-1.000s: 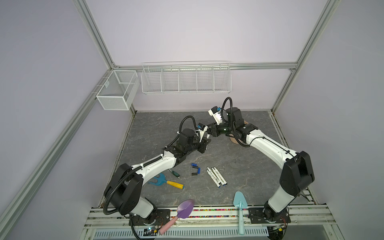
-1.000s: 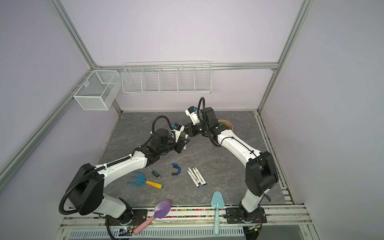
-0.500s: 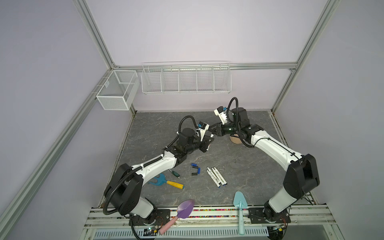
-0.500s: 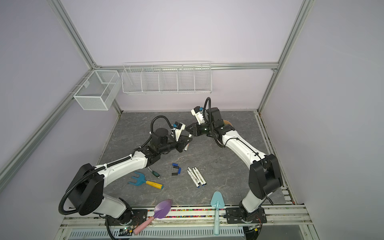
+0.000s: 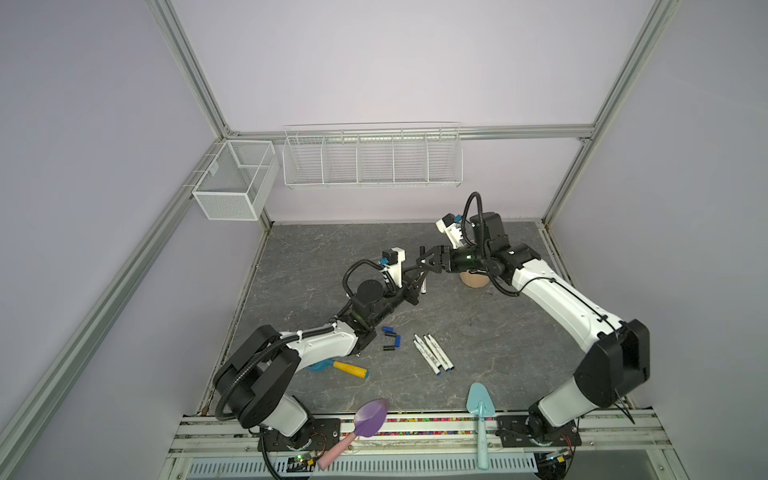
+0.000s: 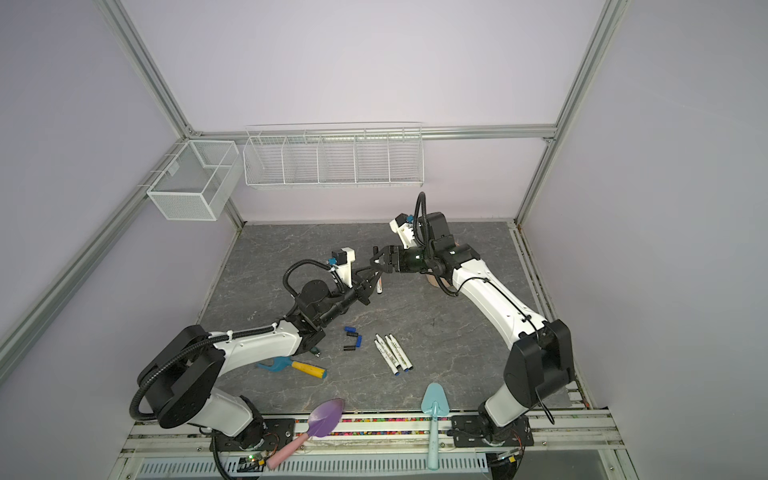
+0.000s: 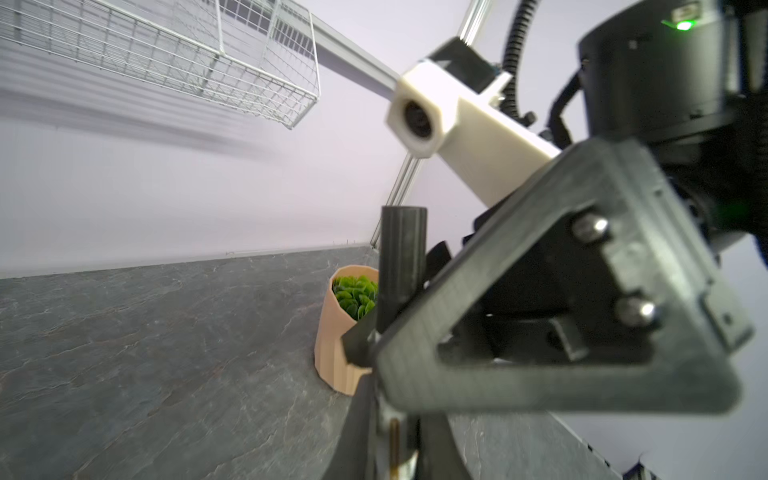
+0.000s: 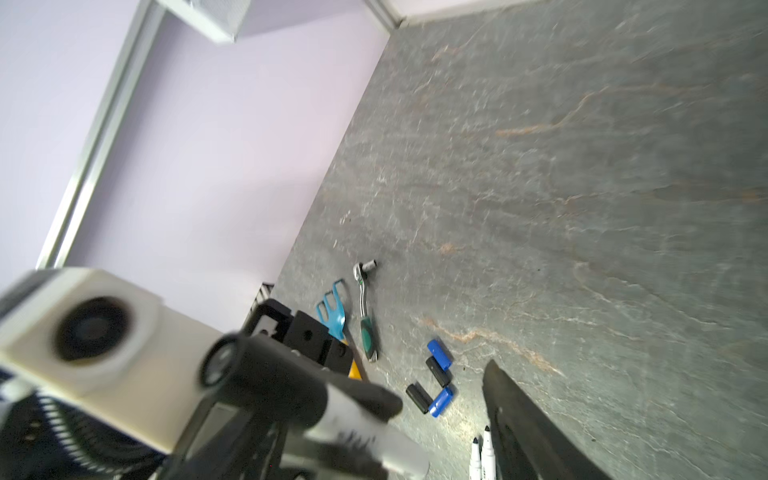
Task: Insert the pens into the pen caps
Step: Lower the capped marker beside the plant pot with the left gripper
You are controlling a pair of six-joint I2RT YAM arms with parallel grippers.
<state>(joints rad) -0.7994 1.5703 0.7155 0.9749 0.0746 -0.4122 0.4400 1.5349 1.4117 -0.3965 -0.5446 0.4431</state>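
The bare tabletop [image 5: 448, 293] beside the tan pot lies below my left gripper. My left gripper will tip downward next and lower toward that spot to release the white pen.
My left gripper [image 5: 415, 286] is shut on a white pen [image 5: 424, 286] and holds it up above the table's middle. A black pen cap [image 7: 403, 257] sits on that pen's upper end, also seen in the right wrist view [image 8: 266, 374]. My right gripper [image 5: 426, 259] stands open just beyond the capped end, its fingers [image 8: 519, 424] apart and holding nothing. Several loose blue and black pen caps [image 5: 390, 338] lie on the table below the left arm. A bunch of uncapped pens [image 5: 432, 353] lies beside them.
A tan pot with a green plant [image 5: 473, 279] stands under the right wrist. A green-handled ratchet wrench [image 8: 365, 316] and a blue rake with a yellow handle [image 5: 336, 366] lie near the left arm. A purple scoop [image 5: 370, 417] and a teal trowel [image 5: 480, 405] are at the front edge.
My right gripper has opened and let go of the black cap, which stays on the pen. The right arm has drawn back to the right. The left gripper still holds the pen.
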